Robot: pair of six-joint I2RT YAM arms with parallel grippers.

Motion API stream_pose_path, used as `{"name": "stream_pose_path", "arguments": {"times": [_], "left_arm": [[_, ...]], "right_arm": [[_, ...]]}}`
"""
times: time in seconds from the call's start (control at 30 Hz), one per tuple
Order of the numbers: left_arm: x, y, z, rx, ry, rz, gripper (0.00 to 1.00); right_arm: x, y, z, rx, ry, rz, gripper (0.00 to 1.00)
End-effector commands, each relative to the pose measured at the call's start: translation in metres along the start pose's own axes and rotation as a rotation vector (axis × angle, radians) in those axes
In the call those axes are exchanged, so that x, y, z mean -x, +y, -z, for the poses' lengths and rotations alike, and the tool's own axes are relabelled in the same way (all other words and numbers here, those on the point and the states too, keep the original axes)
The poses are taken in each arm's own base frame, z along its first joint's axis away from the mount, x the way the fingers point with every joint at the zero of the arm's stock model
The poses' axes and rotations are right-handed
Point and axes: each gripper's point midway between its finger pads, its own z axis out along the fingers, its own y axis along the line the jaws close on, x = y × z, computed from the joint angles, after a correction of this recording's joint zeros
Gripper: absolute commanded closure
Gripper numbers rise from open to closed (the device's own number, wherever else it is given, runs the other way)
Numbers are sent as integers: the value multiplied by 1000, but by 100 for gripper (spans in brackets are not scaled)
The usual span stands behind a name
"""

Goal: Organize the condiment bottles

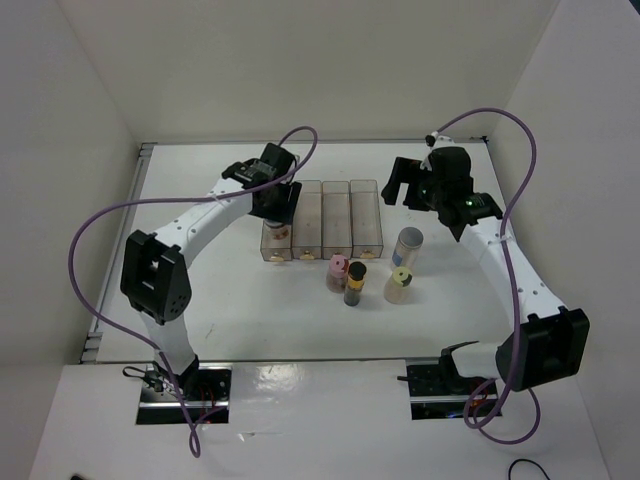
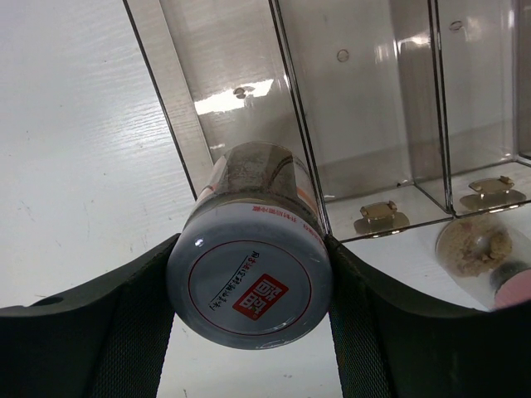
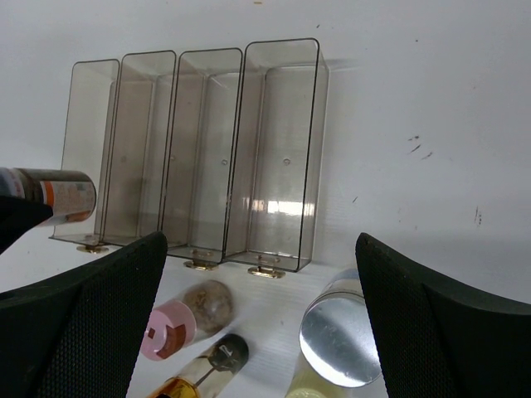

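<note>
I will next lower my left gripper at the near end of the tray's slot [image 2: 232, 91] farthest from the pink-lidded bottle [image 1: 337, 268], as the held bottle is still above the slot's bottom.
My left gripper [image 1: 275, 212] is shut on a condiment bottle with a white lid [image 2: 249, 286], whose lid faces the wrist camera. It hangs at the near end of the clear tray's leftmost slot [image 2: 232, 91]. The same bottle [image 3: 58, 195] shows at the left edge of the right wrist view. On the table in front of the tray stand a pink-lidded bottle [image 1: 337, 268], a dark one with a black cap [image 1: 355, 283], a pale one with a yellow-green lid [image 1: 400, 283] and a taller grey-lidded one [image 1: 408, 245]. My right gripper [image 1: 410, 180] hangs open above and behind them, holding nothing.
The clear four-slot tray [image 1: 350, 215] lies at mid-table, and its three right slots hold nothing. White walls close in the table at the back and on both sides. The right arm's purple cable [image 1: 530, 150] loops near the right wall.
</note>
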Motion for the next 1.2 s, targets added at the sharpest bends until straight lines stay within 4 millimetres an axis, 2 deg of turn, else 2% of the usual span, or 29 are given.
{"name": "stream_pose_path", "arguments": {"times": [0.0, 0.33, 0.67, 1.1, 1.17], "left_arm": [[16, 2, -2, 2, -60, 23, 78], [1, 2, -19, 11, -16, 25, 77], [-6, 2, -29, 15, 2, 22, 72], [-10, 2, -36, 19, 20, 19, 55], [-13, 2, -37, 21, 29, 18, 55]], "right_arm": [[6, 7, -5, 28, -20, 21, 2], [6, 7, -5, 28, -20, 21, 2], [3, 8, -7, 33, -8, 30, 2], [3, 8, -7, 33, -8, 30, 2], [1, 7, -10, 30, 1, 29, 2]]}}
